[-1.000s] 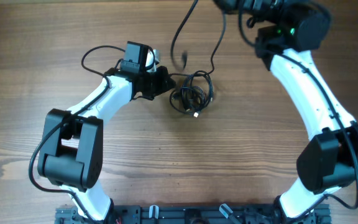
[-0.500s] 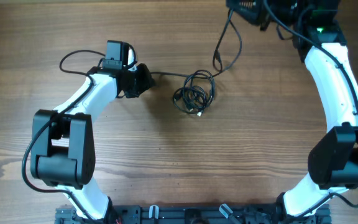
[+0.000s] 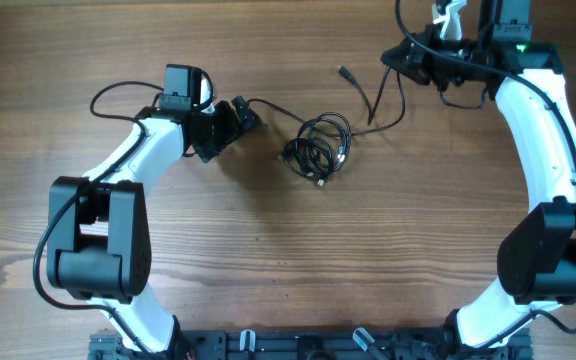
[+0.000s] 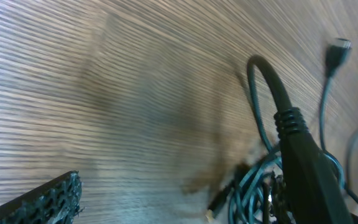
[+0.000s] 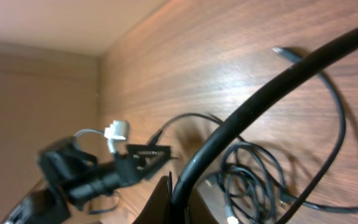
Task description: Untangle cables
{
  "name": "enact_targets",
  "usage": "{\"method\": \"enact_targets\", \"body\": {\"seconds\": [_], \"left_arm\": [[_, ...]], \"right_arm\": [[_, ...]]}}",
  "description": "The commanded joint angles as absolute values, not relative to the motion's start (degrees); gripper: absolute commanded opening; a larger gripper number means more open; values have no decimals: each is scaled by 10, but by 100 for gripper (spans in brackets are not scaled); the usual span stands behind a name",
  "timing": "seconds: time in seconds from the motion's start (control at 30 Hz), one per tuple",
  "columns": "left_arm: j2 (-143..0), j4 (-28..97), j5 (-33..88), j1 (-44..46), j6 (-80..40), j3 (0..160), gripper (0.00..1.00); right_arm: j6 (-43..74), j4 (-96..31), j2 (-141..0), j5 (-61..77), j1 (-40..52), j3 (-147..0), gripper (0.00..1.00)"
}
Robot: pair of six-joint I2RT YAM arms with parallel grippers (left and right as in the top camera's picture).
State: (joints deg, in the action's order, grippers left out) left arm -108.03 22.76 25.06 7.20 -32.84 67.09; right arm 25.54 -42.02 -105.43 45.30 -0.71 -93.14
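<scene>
The bare tabletop (image 3: 434,150) beside the knot is clear, so next my right gripper will move back and down to that spot and release the black cable there.
The cables (image 3: 316,148) lie bunched in a small black knot at mid-table. One strand (image 3: 273,108) leads from the knot up-left to my left gripper (image 3: 236,122), which stands wide open; the strand's ribbed plug end (image 4: 289,121) lies against one finger, ungripped. Close up, the knot (image 4: 253,193) shows at the lower right, past the left gripper (image 4: 179,208). My right gripper (image 3: 410,58), at the far right, is shut on another black cable (image 3: 393,118), which loops down and back up to a free plug (image 3: 343,71). The right gripper (image 5: 178,194) pinches that cable (image 5: 260,99) above the knot (image 5: 253,180).
The wooden table (image 3: 268,250) carries both arms. The left arm's own thick wire (image 3: 108,92) loops out to the far left. A black rail (image 3: 298,345) runs along the near edge between the arm bases.
My left gripper has opened and let go of the strand it was pulling. The right arm has swung down and right with its cable, drawing the free plug further from the knot.
</scene>
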Motion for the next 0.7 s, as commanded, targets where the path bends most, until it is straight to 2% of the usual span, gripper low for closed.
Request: {"method": "enact_targets", "body": {"seconds": [0.0, 0.17, 0.3, 0.4, 0.5, 0.67], "left_arm": [[-1066, 254, 315, 71, -298, 687, 100], [-992, 290, 205, 112, -337, 689, 100], [-973, 299, 95, 186, -366, 689, 100], [-974, 306, 20, 245, -369, 689, 100], [-975, 304, 7, 275, -379, 689, 100], [-1010, 271, -7, 307, -401, 689, 100]], "right_arm": [[203, -444, -1049, 403, -8, -933, 4], [203, -475, -1049, 332, -8, -933, 4], [185, -518, -1049, 312, -8, -933, 4], [174, -604, -1049, 155, -8, -932, 4], [182, -644, -1052, 37, -8, -920, 4], [183, -594, -1055, 30, -8, -835, 5]]}}
